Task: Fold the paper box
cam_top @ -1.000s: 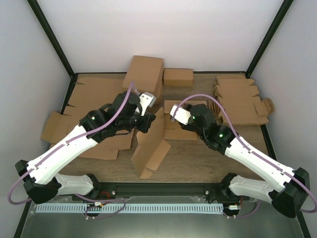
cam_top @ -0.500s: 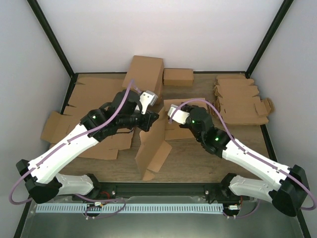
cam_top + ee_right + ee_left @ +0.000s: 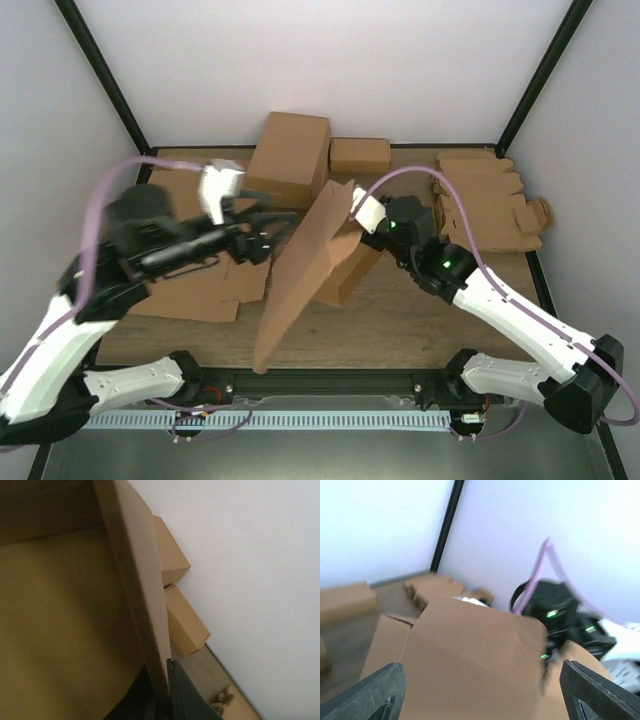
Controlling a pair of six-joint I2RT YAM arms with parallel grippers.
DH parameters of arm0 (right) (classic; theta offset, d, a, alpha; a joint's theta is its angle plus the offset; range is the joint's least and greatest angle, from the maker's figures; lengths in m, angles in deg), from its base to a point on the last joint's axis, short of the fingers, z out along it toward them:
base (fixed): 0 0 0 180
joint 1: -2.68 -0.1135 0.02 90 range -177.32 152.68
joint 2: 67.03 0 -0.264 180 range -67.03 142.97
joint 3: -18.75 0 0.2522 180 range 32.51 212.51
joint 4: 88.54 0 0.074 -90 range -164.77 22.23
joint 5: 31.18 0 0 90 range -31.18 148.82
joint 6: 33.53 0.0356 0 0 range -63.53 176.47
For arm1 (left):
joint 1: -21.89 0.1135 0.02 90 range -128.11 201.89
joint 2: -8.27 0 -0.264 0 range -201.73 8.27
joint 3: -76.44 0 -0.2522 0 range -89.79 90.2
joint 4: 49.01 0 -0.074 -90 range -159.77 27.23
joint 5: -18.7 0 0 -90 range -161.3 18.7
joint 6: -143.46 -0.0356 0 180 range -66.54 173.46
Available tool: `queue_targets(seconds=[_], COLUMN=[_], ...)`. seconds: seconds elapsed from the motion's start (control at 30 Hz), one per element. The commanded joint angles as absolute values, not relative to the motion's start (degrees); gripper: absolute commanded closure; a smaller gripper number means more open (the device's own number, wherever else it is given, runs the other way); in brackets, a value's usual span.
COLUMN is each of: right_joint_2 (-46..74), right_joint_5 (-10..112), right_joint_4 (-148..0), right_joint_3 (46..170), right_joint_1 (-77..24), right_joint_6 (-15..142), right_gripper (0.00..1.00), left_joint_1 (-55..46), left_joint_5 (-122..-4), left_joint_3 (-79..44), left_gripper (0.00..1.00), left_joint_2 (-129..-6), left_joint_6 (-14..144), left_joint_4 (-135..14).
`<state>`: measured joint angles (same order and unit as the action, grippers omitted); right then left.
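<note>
I need to first move my right gripper down and back, tilting the paper box's held side to lay the paper box on the table, because the paper box stands on edge.
The paper box is a large brown cardboard blank, tipped up on edge, running from the table's front edge toward the back. My right gripper is at its upper end. In the right wrist view the right gripper is shut on a wall of the paper box, with one dark finger on each side. My left gripper stands apart to the left of the box, blurred and open. In the left wrist view the paper box fills the space ahead of the wide-open left gripper, untouched.
A tall folded box and a small short box stand at the back. A stack of notched blanks lies at the right. Flat blanks cover the left of the table. Black frame posts rise at the back corners.
My left gripper let go of the box, opened wide and pulled back to the left. My right gripper closed on the box wall, and the box tipped up steeply.
</note>
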<state>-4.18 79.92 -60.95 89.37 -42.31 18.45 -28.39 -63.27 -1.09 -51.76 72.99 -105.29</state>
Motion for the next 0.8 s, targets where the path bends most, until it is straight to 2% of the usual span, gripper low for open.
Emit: queue_targets(seconds=[0.0, 0.1, 0.27, 0.4, 0.53, 0.63, 0.77], right_joint_2=[-3.8, 1.1, 9.1, 9.6, 10.2, 10.7, 12.5], right_joint_5=[71.7, 71.9, 60.8, 50.9, 50.5, 49.8, 50.7], right_joint_4=[-51.6, -41.4, -29.4, -30.9, -32.9, -36.2, -41.0], right_joint_3=[97.4, 103.2, 104.2, 96.4, 91.1, 88.5, 85.1], right_joint_1=[-36.7, -33.5, -32.1, -31.9, -31.8, -31.8, -31.8], right_joint_6=[40.7, 55.3, 66.1, 68.4, 71.3, 72.6, 75.6], right_gripper=[0.99, 0.99, 0.99, 0.99, 0.99, 0.94, 0.93], left_joint_1=[-28.5, -28.4, -28.4, -28.4, -28.5, -28.5, -28.5], left_joint_5=[-67.9, -72.1, -76.5, -77.6, -80.2, -83.6, -85.0], left_joint_3=[5.3, 5.8, 1.7, -4.1, -8.9, -11.9, -16.7], left_gripper=[0.11, 0.06, 0.02, 0.00, 0.00, 0.00, 0.00], left_joint_2=[-44.5, -41.8, -40.2, -38.5, -38.1, -38.7, -38.7], left_joint_6=[73.7, 74.0, 74.6, 75.3, 75.7, 76.9, 79.3], left_joint_4=[-107.2, -109.7, -113.1, -112.5, -113.3, -114.9, -114.9])
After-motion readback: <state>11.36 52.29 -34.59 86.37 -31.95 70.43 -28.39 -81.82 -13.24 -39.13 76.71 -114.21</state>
